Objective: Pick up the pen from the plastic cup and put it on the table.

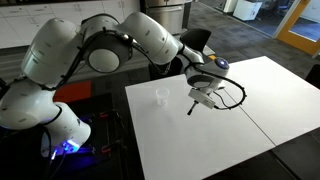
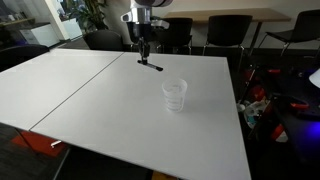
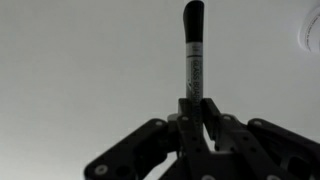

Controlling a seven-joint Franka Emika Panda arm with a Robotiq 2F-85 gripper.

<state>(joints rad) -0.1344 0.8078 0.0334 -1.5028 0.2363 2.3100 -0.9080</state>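
Note:
I should lower my gripper a little toward the bare tabletop under the pen and let go of the pen there, because that clear spot is just below my gripper.
My gripper is shut on the pen, a thin dark stick that slants down from the fingers to just above or onto the white table. In the wrist view the pen sticks out straight ahead between the closed fingers. The plastic cup stands upright and empty on the table, a short way from the gripper. It also shows in an exterior view, nearer the camera than the gripper and the pen. The cup's rim shows at the wrist view's right edge.
The table's seam runs across the top beside the gripper. Office chairs stand behind the far edge. A black cable loops in the air above the table near the gripper. Red items and clutter lie on the floor beside the table.

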